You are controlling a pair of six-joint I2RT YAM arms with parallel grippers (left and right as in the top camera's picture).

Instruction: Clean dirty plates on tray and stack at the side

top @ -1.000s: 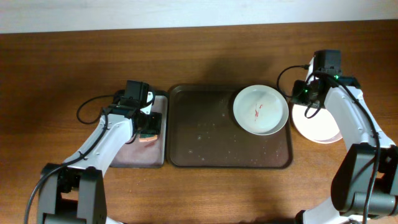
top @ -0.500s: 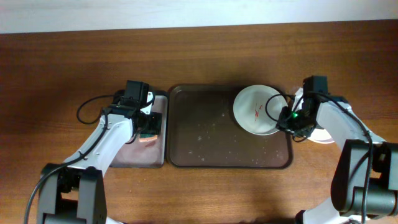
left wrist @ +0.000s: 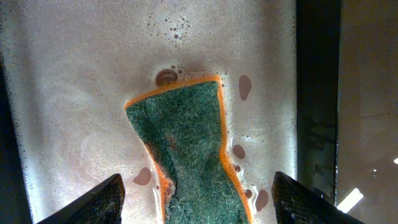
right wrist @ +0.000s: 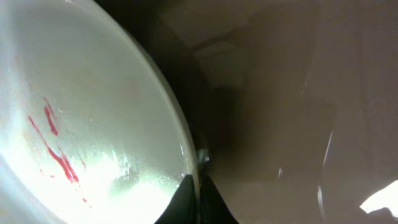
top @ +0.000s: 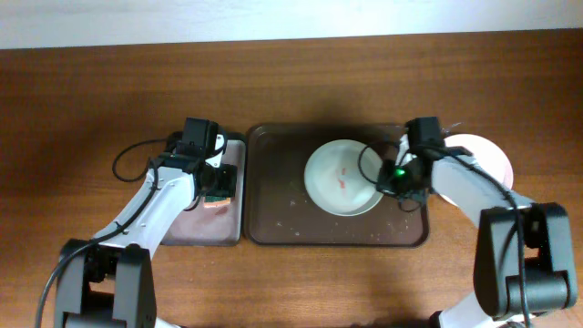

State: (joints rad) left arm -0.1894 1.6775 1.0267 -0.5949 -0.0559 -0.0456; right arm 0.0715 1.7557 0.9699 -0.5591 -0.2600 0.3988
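The green and orange sponge [left wrist: 186, 143] is below my left gripper, between its open fingers, so the gripper will go down next and close across the sponge's middle [left wrist: 199, 190].
A white plate [top: 342, 178] with a thin red sauce squiggle lies in the middle of the dark brown tray [top: 273, 219]. My right gripper [top: 390, 178] is shut on the plate's right rim. In the right wrist view the two fingertips [right wrist: 199, 194] pinch the plate's edge [right wrist: 81, 124]. A clean white plate [top: 489, 157] lies on the table to the right of the tray, partly hidden by my right arm. My left gripper [top: 219, 187] is open and low over a green and orange sponge [left wrist: 186, 143], with one finger on each side [left wrist: 196, 199].
The sponge lies in a smaller black-rimmed tray [top: 196, 228] with a wet, foamy pinkish inside [left wrist: 74, 93], directly left of the brown tray. Small droplets or crumbs dot the brown tray's floor [top: 319, 205]. Wooden table surrounds both trays.
My right gripper moved left from the side plate to the sauced plate's rim, closed on it and dragged it from the tray's right end toward the middle. The left arm has not moved.
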